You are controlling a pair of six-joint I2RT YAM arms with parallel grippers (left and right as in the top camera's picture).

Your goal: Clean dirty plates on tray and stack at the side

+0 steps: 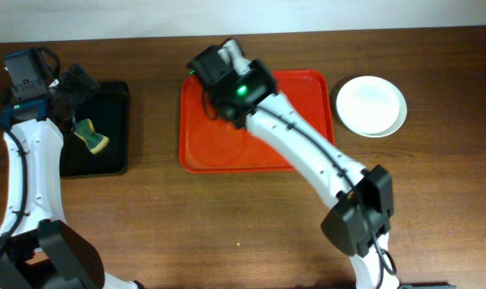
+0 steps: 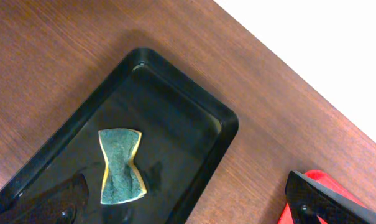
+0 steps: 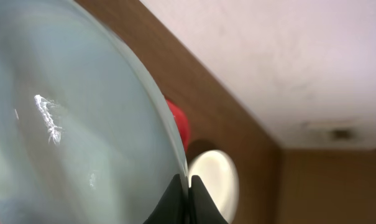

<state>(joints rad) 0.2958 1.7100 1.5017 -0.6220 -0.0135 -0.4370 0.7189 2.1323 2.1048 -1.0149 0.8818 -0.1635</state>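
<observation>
The white plate (image 1: 372,105) (image 3: 215,184) is below my right gripper and to its right in the overhead view. I should next swing that way, lower my plate onto it and let go.
My right gripper (image 3: 189,194) is shut on the rim of a pale blue-green plate (image 3: 69,124) that fills the left of the right wrist view, tilted up, with a small bright glint of light on it. In the overhead view this gripper (image 1: 218,71) is over the far left corner of the red tray (image 1: 307,104), and its wrist hides the plate. A white plate (image 1: 372,105) lies on the table right of the tray and also shows in the right wrist view (image 3: 214,180). My left gripper (image 2: 188,211) is open and empty above the black tray (image 2: 194,118).
A green and yellow sponge (image 2: 120,165) lies in the black tray (image 1: 110,156) at the left. In the overhead view the sponge (image 1: 91,136) sits just below my left gripper (image 1: 72,87). A corner of the red tray (image 2: 321,176) shows in the left wrist view.
</observation>
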